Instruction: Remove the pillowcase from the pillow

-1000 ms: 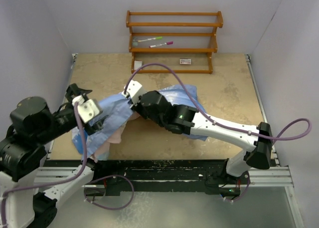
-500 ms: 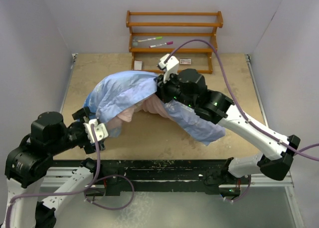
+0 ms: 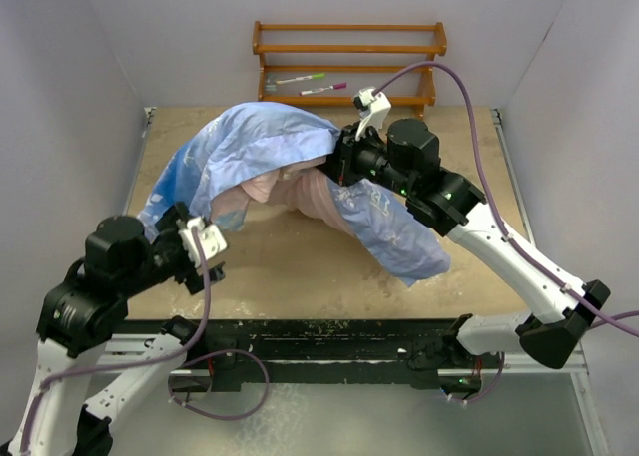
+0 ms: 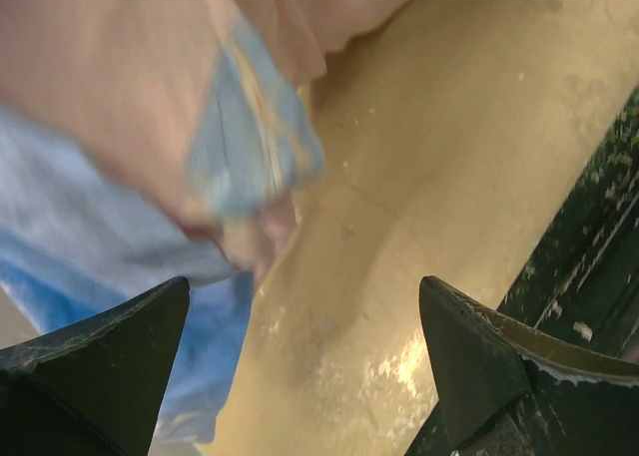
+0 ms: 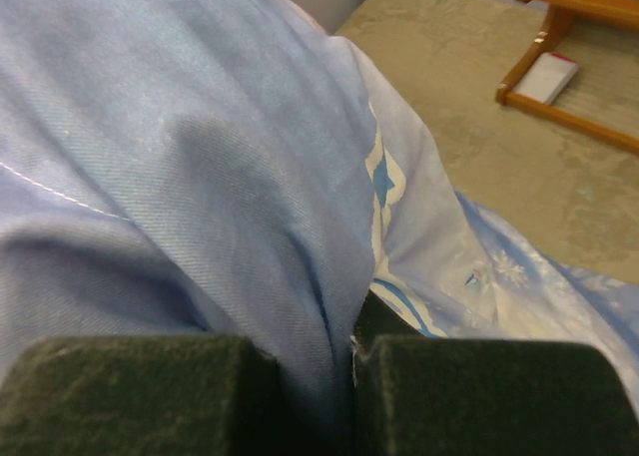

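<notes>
Since the pillowcase's blue edge (image 3: 200,185) (image 4: 105,212) hangs just outward of my open, empty left gripper, I should move it outward, tilting it up onto that edge, and close.
The light blue pillowcase (image 3: 260,142) lies bunched and raised over the middle of the table, with its pale pink side (image 3: 285,189) showing underneath. My right gripper (image 3: 342,157) is shut on a fold of the blue fabric (image 5: 200,157) and holds it up; in the right wrist view the gripper (image 5: 334,341) pinches the cloth between its pads. My left gripper (image 3: 205,238) is at the case's near left end. In the left wrist view this gripper (image 4: 305,296) is wide open and empty over bare table, with the case's edge (image 4: 250,147) just beyond it. The pillowcase is partly hidden.
A wooden rack (image 3: 349,62) stands against the back wall with two markers (image 3: 312,83) on it; it also shows in the right wrist view (image 5: 569,37). A black rail (image 3: 329,336) runs along the table's near edge. White walls close in both sides.
</notes>
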Motion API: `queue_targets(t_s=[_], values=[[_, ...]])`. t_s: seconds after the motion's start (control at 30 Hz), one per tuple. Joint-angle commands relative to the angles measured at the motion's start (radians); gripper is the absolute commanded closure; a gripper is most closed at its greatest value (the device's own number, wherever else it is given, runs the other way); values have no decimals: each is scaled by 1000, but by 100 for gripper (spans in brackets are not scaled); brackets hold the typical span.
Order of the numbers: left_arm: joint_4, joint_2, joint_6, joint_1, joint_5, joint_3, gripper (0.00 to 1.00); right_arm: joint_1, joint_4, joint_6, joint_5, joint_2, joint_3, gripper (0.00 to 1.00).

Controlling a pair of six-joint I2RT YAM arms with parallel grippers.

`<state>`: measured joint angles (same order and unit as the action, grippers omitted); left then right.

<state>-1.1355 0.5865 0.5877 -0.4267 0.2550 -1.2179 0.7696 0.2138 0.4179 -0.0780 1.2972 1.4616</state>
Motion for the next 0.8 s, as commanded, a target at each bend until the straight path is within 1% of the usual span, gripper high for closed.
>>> queue_targets(t_s=[0.0,0.1,0.13,0.17,0.2,0.23,0.27,0.3,0.33,0.37,0.47,0.6,0.7,0.77], values=[[213,138,-146,-1,-13,-90,1,5,-243,165,-113,-13,84,100],[292,188,-161,-1,-73,-132,9,3,-241,187,-135,-16,101,100],[324,199,-159,-1,-112,-140,14,2,-239,188,-139,-21,107,100],[359,212,-152,-1,-159,-147,21,2,-227,188,-144,-25,120,100],[397,224,-140,-2,-231,-152,38,2,-214,188,-146,-28,134,100],[439,237,-126,-2,-304,-155,52,1,-199,185,-147,-29,148,100],[476,251,-106,-2,-371,-158,63,-1,-183,184,-147,-32,160,100],[513,261,-84,-2,-427,-163,74,-3,-173,181,-147,-37,166,100],[537,271,-67,-2,-459,-174,81,-4,-164,178,-147,-44,169,100],[547,277,-53,-1,-472,-195,86,-7,-154,172,-145,-53,168,100],[526,296,-35,-1,-455,-296,94,-10,-106,137,-108,-88,153,100],[450,332,26,-1,-449,-474,98,-21,-41,91,-61,-135,94,100],[375,357,78,-1,-447,-596,99,-29,-22,68,-46,-163,41,100],[356,362,94,-3,-444,-659,99,-31,-21,60,-40,-175,13,100]])
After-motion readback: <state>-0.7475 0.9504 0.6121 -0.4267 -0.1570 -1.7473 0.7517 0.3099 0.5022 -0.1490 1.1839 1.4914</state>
